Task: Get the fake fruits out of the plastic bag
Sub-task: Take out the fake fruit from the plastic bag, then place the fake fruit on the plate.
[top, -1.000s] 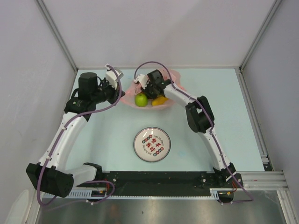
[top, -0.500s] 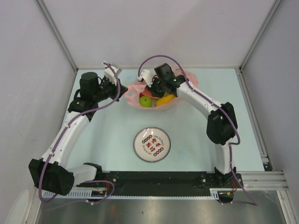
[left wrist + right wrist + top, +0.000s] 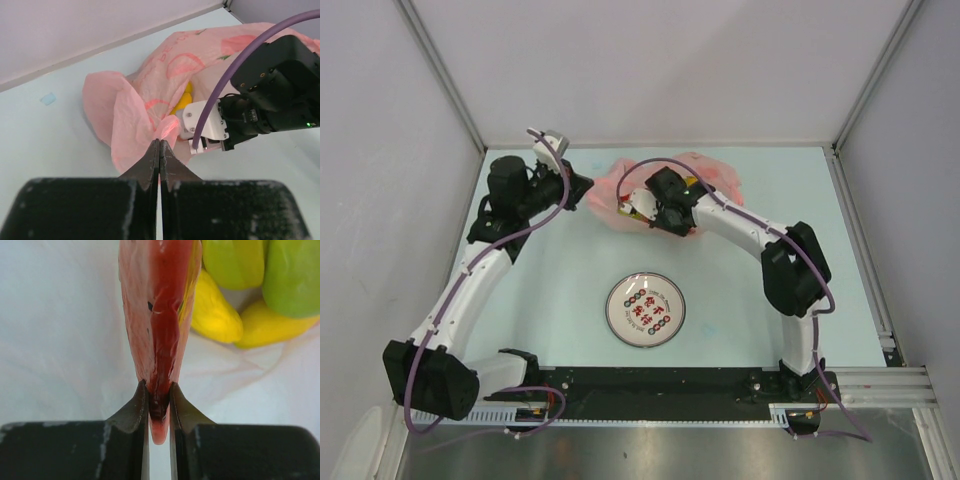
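Note:
The slice comes out of the bag next, back over the plate's far half (image 3: 632, 294), and my right gripper lets go of it there. The empty plate lies back from that gripper.
The pink plastic bag (image 3: 715, 170) lies crumpled at the back of the table. My left gripper (image 3: 160, 142) is shut on a fold of the plastic bag's (image 3: 140, 105) near edge, at its left side (image 3: 588, 187). My right gripper (image 3: 159, 390) reaches into the bag's mouth from the right and is shut on a red watermelon slice (image 3: 162, 315), held edge-on. Behind the slice lie yellow fruits (image 3: 215, 310) and green fruits (image 3: 292, 275) on the bag's pale inside. A yellow fruit (image 3: 186, 95) shows through the bag's opening in the left wrist view. From above, the fruits are mostly hidden.
A round white plate (image 3: 616, 310) with a dark rim and red print sits on the table in front of the bag, between the two arms. Grey walls close in the table at the back and sides.
My right arm has swung left and down into the bag's mouth. The left gripper has pulled the bag's edge slightly back. The green and yellow fruits are now mostly hidden from above.

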Robot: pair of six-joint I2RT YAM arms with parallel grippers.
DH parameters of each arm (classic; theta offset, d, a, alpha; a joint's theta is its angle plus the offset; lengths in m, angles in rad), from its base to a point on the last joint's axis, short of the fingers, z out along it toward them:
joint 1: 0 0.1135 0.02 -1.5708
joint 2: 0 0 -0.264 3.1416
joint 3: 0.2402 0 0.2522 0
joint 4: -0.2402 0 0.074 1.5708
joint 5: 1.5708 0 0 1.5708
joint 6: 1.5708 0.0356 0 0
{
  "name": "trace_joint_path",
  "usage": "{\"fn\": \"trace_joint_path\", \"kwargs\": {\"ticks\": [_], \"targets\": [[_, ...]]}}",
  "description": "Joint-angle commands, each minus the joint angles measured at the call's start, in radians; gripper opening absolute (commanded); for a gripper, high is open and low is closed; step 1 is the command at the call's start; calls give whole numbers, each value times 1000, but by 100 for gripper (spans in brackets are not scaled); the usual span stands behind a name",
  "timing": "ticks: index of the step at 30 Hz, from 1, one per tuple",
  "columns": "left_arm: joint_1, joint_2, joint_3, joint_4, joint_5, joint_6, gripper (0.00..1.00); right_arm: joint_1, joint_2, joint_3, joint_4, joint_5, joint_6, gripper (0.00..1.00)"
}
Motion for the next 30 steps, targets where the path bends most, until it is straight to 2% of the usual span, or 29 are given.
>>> {"fn": "trace_joint_path", "kwargs": {"ticks": [1,5,9,13,15,17,21,28,30], "targets": [[11,-31,-50,85,-17,-62,0,-13,-125,4,-36,100,-35,2],[7,-34,-113,119,5,-204,0,-31,-200,-22,-36,107,-44,0],[-6,-37,-176,139,7,-250,0,-57,-281,-2,-29,60,-32,0],[-8,-31,-171,134,-19,-244,0,-37,-410,-46,-56,-196,-82,0],[-6,-28,-167,139,-23,-247,0,1,-484,-127,-40,-237,-102,0],[-8,-23,-165,141,-20,-255,0,55,-507,-155,-103,-317,-162,0],[-8,-25,-159,144,-13,-255,0,142,-467,-205,-190,-319,-181,0],[-9,12,-87,137,-23,-215,0,145,-372,-220,-158,-409,-82,0],[-8,13,-81,144,-27,-218,0,164,-329,-225,-128,-382,-31,0]]}}
